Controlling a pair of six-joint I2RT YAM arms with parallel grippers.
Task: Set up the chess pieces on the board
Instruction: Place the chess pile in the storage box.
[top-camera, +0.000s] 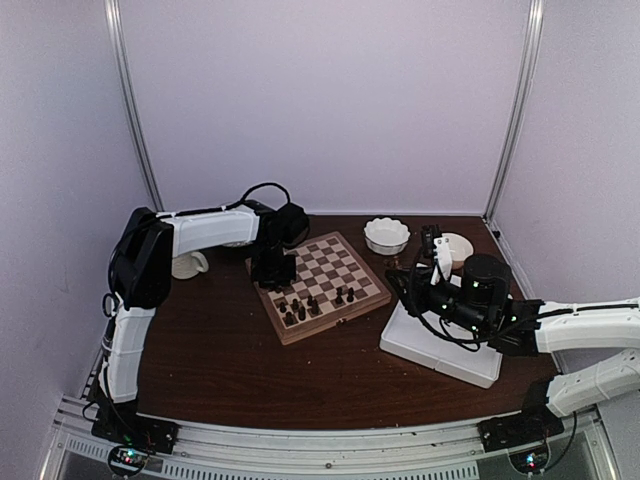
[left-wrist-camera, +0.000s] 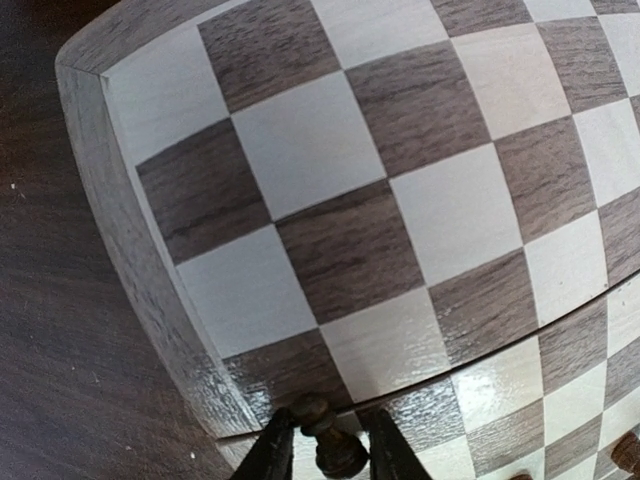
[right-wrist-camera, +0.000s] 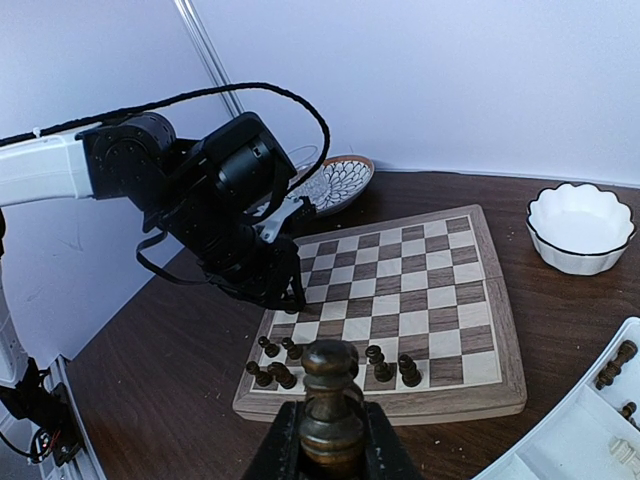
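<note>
My right gripper needs to swing off the board, tilt down and lower into the white tray's compartment (right-wrist-camera: 617, 385), where other dark pieces lie.
The checkered board (top-camera: 340, 262) lies mid-table. Several dark chess pieces (top-camera: 300, 308) stand along its front edge, also seen in the right wrist view (right-wrist-camera: 275, 365). My left gripper (top-camera: 272, 272) is down at the middle of the board's left edge. In the left wrist view its jaws (left-wrist-camera: 330, 450) sit close around a dark pawn (left-wrist-camera: 332, 440) on a pale square of the board (left-wrist-camera: 400, 200), and the left finger touches the pawn's head. My right gripper (top-camera: 410, 283) hovers between board and tray, shut (right-wrist-camera: 330, 455) on a dark round-headed piece (right-wrist-camera: 330, 400), upright above the board (right-wrist-camera: 420, 290).
A white divided tray (top-camera: 440, 350) lies right of the board, with dark pieces in a compartment (right-wrist-camera: 612, 365). A white fluted bowl (top-camera: 386, 235) and a second bowl (top-camera: 458, 247) stand behind. A patterned dish (right-wrist-camera: 335, 182) sits beyond the left arm. White walls enclose the table.
</note>
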